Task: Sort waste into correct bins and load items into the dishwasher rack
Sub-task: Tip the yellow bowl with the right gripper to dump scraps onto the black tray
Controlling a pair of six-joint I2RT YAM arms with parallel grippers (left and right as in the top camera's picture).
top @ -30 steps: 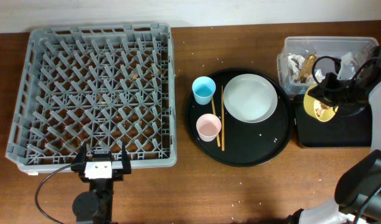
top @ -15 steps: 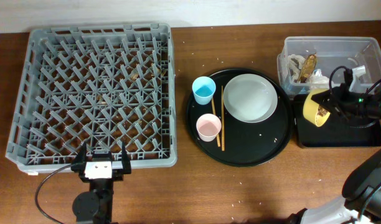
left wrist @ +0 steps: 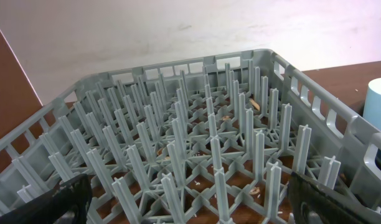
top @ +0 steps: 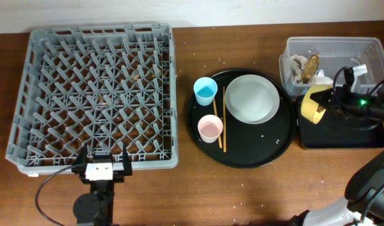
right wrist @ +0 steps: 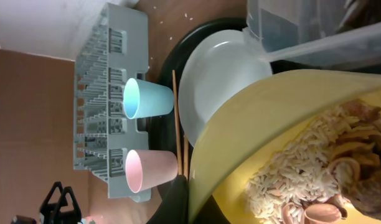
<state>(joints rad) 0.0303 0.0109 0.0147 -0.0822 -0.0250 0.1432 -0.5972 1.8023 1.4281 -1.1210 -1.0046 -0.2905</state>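
Note:
Next, my right gripper empties the bowl (top: 314,104), then comes across and down onto the round black tray's bare part (top: 259,139), which lies to its left in the overhead view.
My right gripper (top: 325,107) is shut on the rim of the yellow bowl (top: 314,104), held tilted over the left end of the shallow black tray (top: 340,133). In the right wrist view the bowl (right wrist: 259,130) holds rice and brown scraps (right wrist: 321,177). The clear tub (top: 333,51) behind holds napkins and a brown-gold wrapper (top: 312,66). The white plate (top: 252,98), blue cup (top: 205,90), pink cup (top: 209,128) and chopsticks (top: 224,119) sit on the round black tray (top: 242,157). My left gripper (top: 105,164) is open at the near edge of the grey rack (top: 95,94).
Rice grains and crumbs lie scattered on the rack's floor (left wrist: 253,106) and on the wooden table. The right arm's cables (top: 368,103) lie over the shallow black tray. The blue cup's edge (left wrist: 378,102) shows at the right of the left wrist view.
The right gripper has turned the yellow bowl onto its side and shifted it slightly left over the shallow black tray. The left arm has not moved.

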